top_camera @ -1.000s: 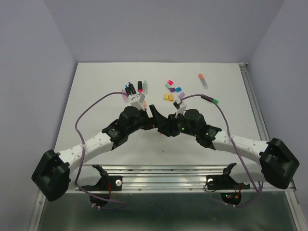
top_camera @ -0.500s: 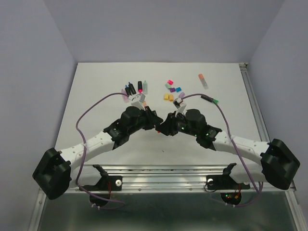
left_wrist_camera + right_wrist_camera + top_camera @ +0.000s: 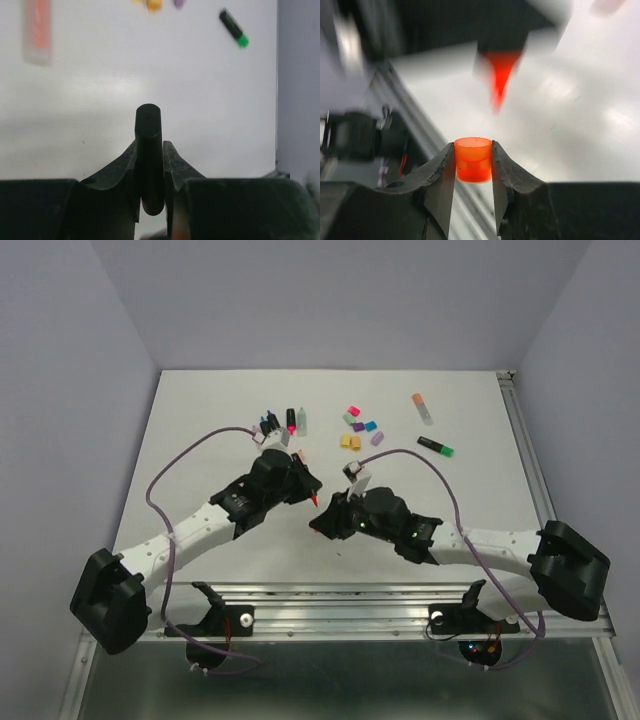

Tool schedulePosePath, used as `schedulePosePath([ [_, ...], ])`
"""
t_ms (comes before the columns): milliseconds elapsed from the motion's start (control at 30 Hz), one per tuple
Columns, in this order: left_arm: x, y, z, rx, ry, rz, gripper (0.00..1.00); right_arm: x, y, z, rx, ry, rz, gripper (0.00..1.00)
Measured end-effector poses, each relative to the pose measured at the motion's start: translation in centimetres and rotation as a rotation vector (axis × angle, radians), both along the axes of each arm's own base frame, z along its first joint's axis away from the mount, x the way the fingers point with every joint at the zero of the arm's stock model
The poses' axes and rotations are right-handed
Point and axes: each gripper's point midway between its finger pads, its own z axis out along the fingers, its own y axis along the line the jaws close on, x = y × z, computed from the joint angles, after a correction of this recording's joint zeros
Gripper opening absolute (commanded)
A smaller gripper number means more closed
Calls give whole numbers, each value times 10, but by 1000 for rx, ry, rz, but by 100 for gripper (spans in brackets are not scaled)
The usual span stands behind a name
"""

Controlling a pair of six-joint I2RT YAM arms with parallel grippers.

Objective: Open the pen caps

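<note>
My right gripper will next move outward and down and let go of the cap on the tabletop near the yellow caps, because that place is outward of my gripper and below it.
My left gripper [image 3: 149, 145] is shut on a black pen [image 3: 148, 131] that stands up between its fingers. From above, this pen's bare red tip [image 3: 316, 500] pokes out of the left gripper [image 3: 307, 487]. My right gripper [image 3: 473, 148] is shut on an orange-red pen cap [image 3: 473, 159], a short way off the blurred red tip [image 3: 499, 80]. Loose caps [image 3: 358, 427] lie in a cluster further back. A black pen with a green end [image 3: 436, 447] and a pastel orange pen [image 3: 423, 408] lie to the right.
Several more pens [image 3: 285, 422] lie in a group at the back left. Purple cables [image 3: 165, 495] loop over both arms. A metal rail [image 3: 340, 595] runs along the near table edge, and another [image 3: 531, 455] along the right side.
The left gripper closed on the black pen. The two grippers met, then drew apart, with the orange-red cap coming away in the right gripper and the red tip left bare.
</note>
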Motion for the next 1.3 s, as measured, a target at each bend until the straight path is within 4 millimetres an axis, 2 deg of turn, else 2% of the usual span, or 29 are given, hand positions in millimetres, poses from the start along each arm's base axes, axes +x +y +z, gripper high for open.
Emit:
schedulePosePath([
  [33, 13, 7, 7, -1, -29, 45, 0, -12, 4, -4, -5, 17, 27, 1],
  [133, 67, 45, 50, -31, -157, 237, 0, -88, 18, -36, -84, 101, 212, 1],
  [200, 85, 61, 74, -50, -224, 312, 0, -124, 17, -53, -134, 147, 298, 1],
  [233, 90, 66, 81, -54, -245, 330, 0, -130, 15, -57, -149, 162, 307, 1],
  [300, 93, 71, 89, -58, -271, 344, 0, -128, 13, -59, -154, 170, 293, 1],
  [500, 93, 79, 83, -8, -269, 338, 0, -111, 1, -61, -209, 153, 195, 1],
  [600, 91, 80, 76, 28, -258, 320, 0, -92, -4, -54, -231, 138, 129, 1],
  [667, 91, 81, 70, 56, -251, 308, 6, -60, -11, -45, -223, 134, 43, 1],
  [733, 94, 81, 59, 95, -237, 288, 7, -25, -24, -40, -222, 133, -55, 1],
  [767, 95, 81, 51, 119, -227, 274, 7, -12, -30, -38, -226, 130, -90, 1],
  [867, 104, 82, 13, 218, -144, 235, 7, 41, -51, -33, -253, 122, -222, 1],
  [900, 108, 82, -2, 253, -109, 219, 7, 50, -55, -34, -263, 122, -243, 1],
  [933, 112, 83, -15, 284, -77, 208, 7, 69, -61, -36, -281, 125, -285, 1],
  [1000, 118, 86, -36, 334, -22, 184, 7, 93, -69, -45, -326, 128, -328, 1],
  [1100, 127, 92, -57, 383, 36, 164, 7, 123, -81, -57, -381, 153, -373, 1],
  [1200, 140, 95, -64, 405, 57, 154, 7, 159, -89, -67, -413, 168, -405, 1],
  [1300, 152, 95, -71, 420, 71, 143, 16, 187, -99, -80, -448, 185, -431, 1],
])
